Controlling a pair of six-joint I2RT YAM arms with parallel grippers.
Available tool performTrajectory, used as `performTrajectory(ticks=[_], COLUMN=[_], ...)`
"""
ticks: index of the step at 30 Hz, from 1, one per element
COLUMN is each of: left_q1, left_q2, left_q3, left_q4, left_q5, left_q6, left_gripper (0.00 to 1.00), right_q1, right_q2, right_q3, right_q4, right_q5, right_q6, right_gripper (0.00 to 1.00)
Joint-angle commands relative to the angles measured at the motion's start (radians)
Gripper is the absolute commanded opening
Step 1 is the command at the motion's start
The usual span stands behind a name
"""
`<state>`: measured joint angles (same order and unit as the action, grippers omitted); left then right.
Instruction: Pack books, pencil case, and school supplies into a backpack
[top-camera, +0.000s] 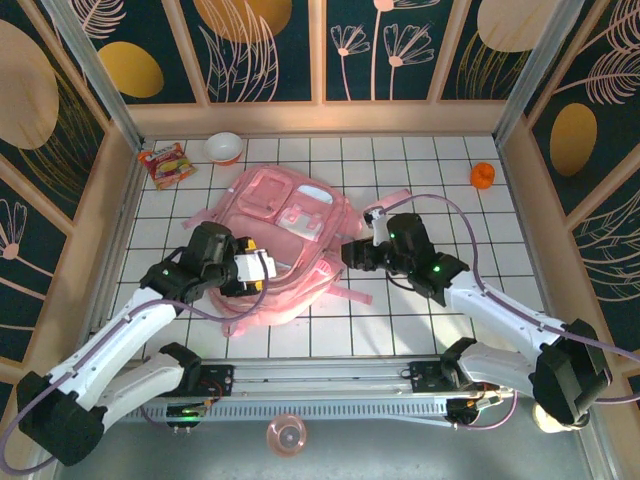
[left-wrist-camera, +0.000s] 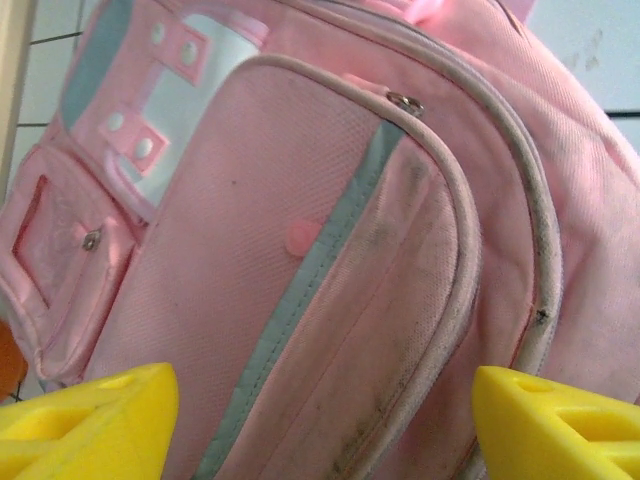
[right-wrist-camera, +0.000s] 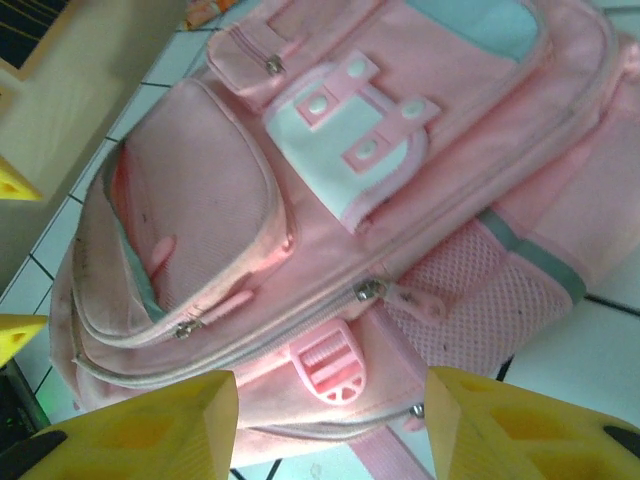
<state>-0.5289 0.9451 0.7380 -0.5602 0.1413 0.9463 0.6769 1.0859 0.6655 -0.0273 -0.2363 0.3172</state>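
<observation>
My left gripper will move down astride the backpack's pale piped rim around the front pocket and close there, since that rim runs between my spread fingers.
The pink backpack (top-camera: 285, 235) lies flat in the middle of the tiled table, with its zip pockets and white patches facing up. My left gripper (top-camera: 262, 268) hovers over its lower left part, yellow fingers (left-wrist-camera: 90, 420) spread wide above the front pocket of the backpack (left-wrist-camera: 300, 200), holding nothing. My right gripper (top-camera: 350, 252) sits at its right edge, open and empty (right-wrist-camera: 330, 430), over a pink buckle (right-wrist-camera: 328, 365) and a zip pull (right-wrist-camera: 372, 291) on the backpack (right-wrist-camera: 330, 170). The books, pencil case and school supplies are hidden.
A red-orange-green snack packet (top-camera: 166, 164) and a white bowl (top-camera: 223, 147) sit at the back left. A small orange object (top-camera: 483, 176) is at the back right. Wooden walls close in the table on three sides.
</observation>
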Motion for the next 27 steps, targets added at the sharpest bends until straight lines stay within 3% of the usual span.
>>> performTrajectory(ticks=[1,6,10,11,15,17,18,19,22,27], left_q1=[0.003,0.001,0.002,0.001,0.001,0.001,0.001,0.002,0.002,0.001], left_q2=[0.04,0.108,0.129,0.127,0.119,0.116,0.111,0.104,0.071,0.033], left_q3=[-0.021,-0.063,-0.092,-0.084,-0.005,0.029,0.04,0.043,0.027,-0.022], left_q4=[0.006,0.107,0.195,0.197,0.174,0.181,0.199,0.23,0.356,0.476], left_q5=[-0.038,-0.057,-0.088,-0.072,0.05,0.12,0.162,0.204,0.323,0.381], left_q6=[0.121,0.154,0.124,0.115,0.021,-0.043,-0.084,-0.13,-0.272,-0.362], left_gripper=[0.76,0.74,0.63,0.57,0.12,0.0,0.0,0.0,0.0,0.0], right_q1=[0.026,0.044,0.037,0.032,0.025,0.026,0.026,0.024,0.017,0.01], right_q2=[-0.037,-0.077,-0.127,-0.141,-0.227,-0.277,-0.3,-0.322,-0.344,-0.254], right_q3=[-0.027,-0.061,-0.086,-0.09,-0.1,-0.122,-0.137,-0.15,-0.19,-0.164], right_q4=[0.1,0.158,0.175,0.175,0.185,0.221,0.24,0.245,0.261,0.212], right_q5=[-0.009,0.0,0.033,0.04,0.136,0.204,0.245,0.289,0.311,0.07], right_q6=[-0.061,-0.124,-0.136,-0.136,-0.133,-0.123,-0.11,-0.101,-0.126,-0.395], right_gripper=[0.52,0.52,0.53,0.53,0.55,0.56,0.57,0.65,0.76,0.76])
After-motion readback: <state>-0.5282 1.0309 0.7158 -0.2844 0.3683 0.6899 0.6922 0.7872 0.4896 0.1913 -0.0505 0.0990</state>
